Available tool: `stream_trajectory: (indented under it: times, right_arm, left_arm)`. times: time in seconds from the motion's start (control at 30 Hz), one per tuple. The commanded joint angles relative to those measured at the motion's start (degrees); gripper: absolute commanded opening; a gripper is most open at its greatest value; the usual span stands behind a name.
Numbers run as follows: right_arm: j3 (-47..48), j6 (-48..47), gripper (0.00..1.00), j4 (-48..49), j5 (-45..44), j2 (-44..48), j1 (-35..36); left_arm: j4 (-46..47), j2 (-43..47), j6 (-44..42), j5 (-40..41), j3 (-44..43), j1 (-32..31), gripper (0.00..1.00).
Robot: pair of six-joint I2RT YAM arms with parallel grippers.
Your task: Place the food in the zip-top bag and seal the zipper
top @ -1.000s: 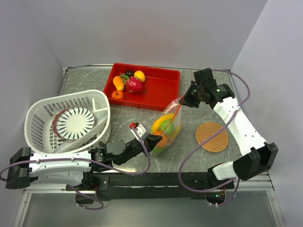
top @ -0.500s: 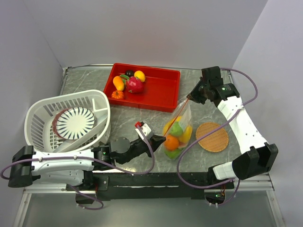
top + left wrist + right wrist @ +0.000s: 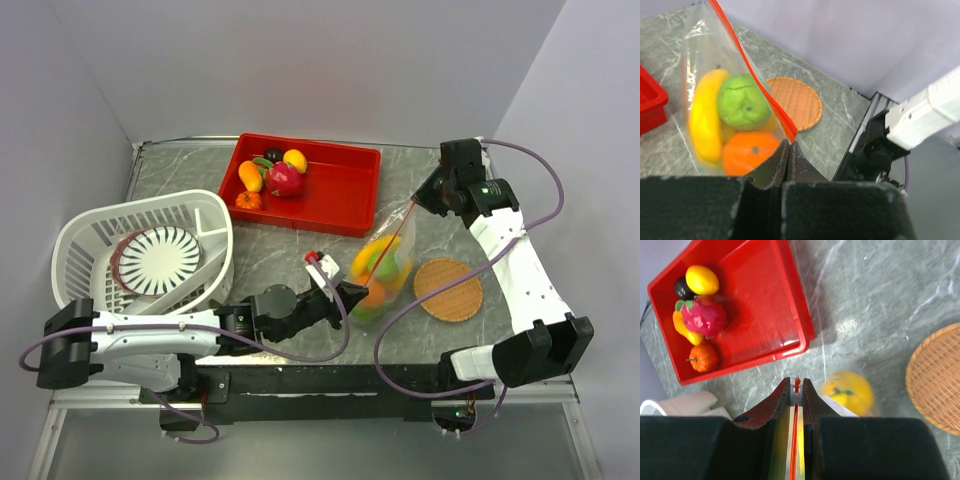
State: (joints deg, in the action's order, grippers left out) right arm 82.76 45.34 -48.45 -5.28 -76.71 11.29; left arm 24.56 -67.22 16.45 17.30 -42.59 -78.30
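The bare tabletop [image 3: 842, 287] beside the red tray has room for the bag. My right gripper should next move outward and down toward that tabletop and let go of the slider [image 3: 796, 399].
The zip-top bag [image 3: 385, 265] hangs stretched between both grippers above the table. In it are a banana [image 3: 702, 120], a green lime [image 3: 742, 102], an orange [image 3: 750, 155] and a yellow lemon [image 3: 847, 392]. The reddish-orange zipper [image 3: 392, 243] runs taut from lower left to upper right. My left gripper [image 3: 352, 293] is shut on the zipper's near end [image 3: 789, 134]. My right gripper [image 3: 425, 200] is shut on the small white slider [image 3: 796, 399] at the zipper's far end.
A red tray [image 3: 345, 195] at the back holds several more toy fruits [image 3: 272, 177]. A white slatted basket [image 3: 215, 235] with a striped plate stands at the left. A round woven mat [image 3: 448, 288] lies right of the bag.
My right gripper has moved right and back along the zipper. The bag has swung right toward the mat, and my left gripper has followed it right.
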Motion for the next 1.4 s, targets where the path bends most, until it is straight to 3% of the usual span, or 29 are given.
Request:
stream_trajectory:
  times: [0.0, 0.2, 0.43, 0.83, 1.1, 1.2, 1.3, 1.37]
  right_arm:
    - [8.1, -0.7, 0.00, 10.0, -10.1, -1.4, -4.1]
    - [18.1, -1.4, 0.00, 10.8, -7.1, -10.7, -7.9]
    - [22.1, -3.6, 0.00, 10.6, -9.7, -15.9, -9.1]
    - [19.0, -3.7, 0.00, 14.8, -7.0, -17.2, -8.6]
    - [24.2, -7.5, 0.00, 13.1, -5.4, -28.5, -2.9]
    - [28.0, -9.2, 0.06, 10.8, -5.2, -32.6, -0.6]
    - [30.0, -10.5, 0.21, 10.9, -4.2, -34.3, 1.2]
    - [31.6, -11.9, 0.50, 11.8, -2.0, -34.6, 1.8]
  left_arm:
    - [0.0, -1.3, 3.4, -1.4, -5.7, -1.4, 0.01]
    - [-7.5, -11.5, 5.1, -2.0, -19.2, 4.0, 0.01]
    - [-7.0, -19.2, 7.5, -6.8, -23.5, 6.2, 0.01]
    - [-7.4, -17.7, 14.1, -6.5, -18.8, 10.6, 0.01]
    - [-12.8, -13.5, 19.8, -2.5, -14.9, 15.3, 0.05]
    - [-14.2, -10.2, 21.3, -2.6, -13.1, 17.3, 0.13]
    - [-15.5, -7.9, 21.2, -2.0, -11.7, 18.7, 0.14]
    - [-17.1, -7.0, 21.3, -1.5, -10.9, 19.7, 0.25]
